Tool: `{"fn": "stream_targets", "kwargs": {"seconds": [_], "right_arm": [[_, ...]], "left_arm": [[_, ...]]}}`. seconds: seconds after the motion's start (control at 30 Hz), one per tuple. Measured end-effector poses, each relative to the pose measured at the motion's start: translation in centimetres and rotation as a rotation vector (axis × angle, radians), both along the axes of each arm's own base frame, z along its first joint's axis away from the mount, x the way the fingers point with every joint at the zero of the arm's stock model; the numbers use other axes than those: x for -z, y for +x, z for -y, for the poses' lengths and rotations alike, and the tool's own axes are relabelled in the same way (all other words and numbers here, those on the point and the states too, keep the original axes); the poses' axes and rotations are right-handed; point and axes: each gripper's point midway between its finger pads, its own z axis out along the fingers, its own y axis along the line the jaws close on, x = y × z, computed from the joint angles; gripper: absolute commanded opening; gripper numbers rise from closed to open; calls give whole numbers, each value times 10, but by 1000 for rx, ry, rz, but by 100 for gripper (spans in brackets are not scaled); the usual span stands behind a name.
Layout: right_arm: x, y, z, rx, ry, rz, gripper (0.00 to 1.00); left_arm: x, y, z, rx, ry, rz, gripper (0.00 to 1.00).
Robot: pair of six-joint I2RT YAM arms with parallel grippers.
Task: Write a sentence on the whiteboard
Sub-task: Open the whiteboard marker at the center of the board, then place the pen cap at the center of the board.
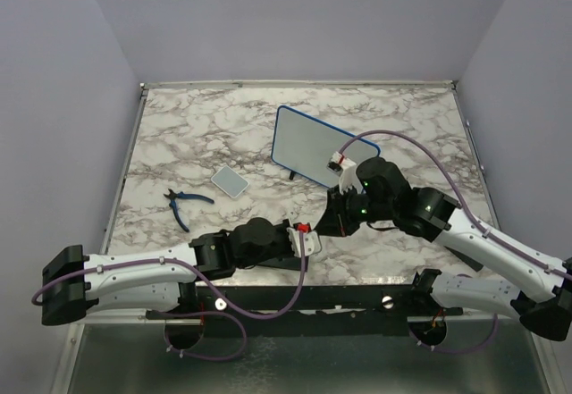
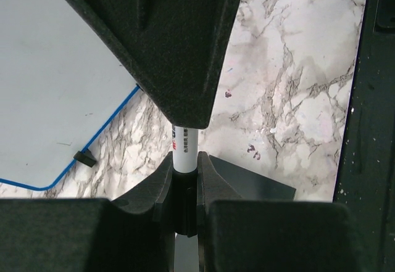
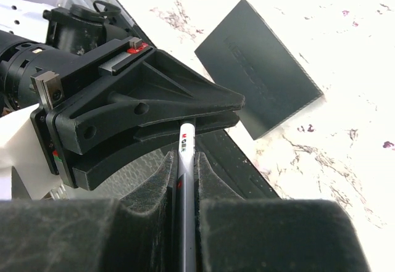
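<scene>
The table is clear at the marble by the pale tile for letting go of the dark cap, so the left gripper will move down there next, away from the right gripper.
The whiteboard, white with a thin blue rim, stands tilted on the marble table behind the arms; its blank face fills the upper left of the left wrist view. No sentence shows on it. A white-barrelled marker runs between both grippers near the table's middle front. My left gripper is shut on the marker's dark end. My right gripper is shut on the barrel of the marker, facing the left gripper tip to tip. The right gripper is just in front of the board.
A black square pad lies flat on the table beside the grippers, also under them in the left wrist view. Blue-handled pliers and a small pale tile lie to the left. Purple-grey walls close in the table.
</scene>
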Motion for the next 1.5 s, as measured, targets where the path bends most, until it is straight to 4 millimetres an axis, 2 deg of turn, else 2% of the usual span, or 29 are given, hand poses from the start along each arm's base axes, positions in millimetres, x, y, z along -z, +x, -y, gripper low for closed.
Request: {"fn": "stream_targets", "kwargs": {"seconds": [0.57,0.6,0.73,0.8,0.93,1.07,1.17,1.3,1.43,1.5], "right_arm": [[-16,1,16,23,-52,49,0],[-18,0,20,31,-60,53,0],[-31,3,42,91,-76,113,0],[-36,4,48,108,-75,130,0],[-34,4,56,127,-111,132,0],[-31,7,69,168,-167,139,0],[-32,13,78,218,-192,164,0],[-33,24,85,282,-198,205,0],[-25,34,85,324,-199,236,0],[-18,40,82,336,-201,246,0]], "left_arm": [[-12,2,14,14,-51,29,0],[-8,4,11,2,-32,25,0],[35,6,-13,-39,118,-15,0],[45,4,-19,-41,158,-28,0],[50,5,-23,-54,183,-34,0],[46,10,-27,-79,171,-28,0],[37,18,-32,-123,132,-38,0],[27,47,-50,-277,70,-98,0],[19,69,-64,-463,-32,-218,0],[20,71,-67,-538,-87,-280,0]]}}
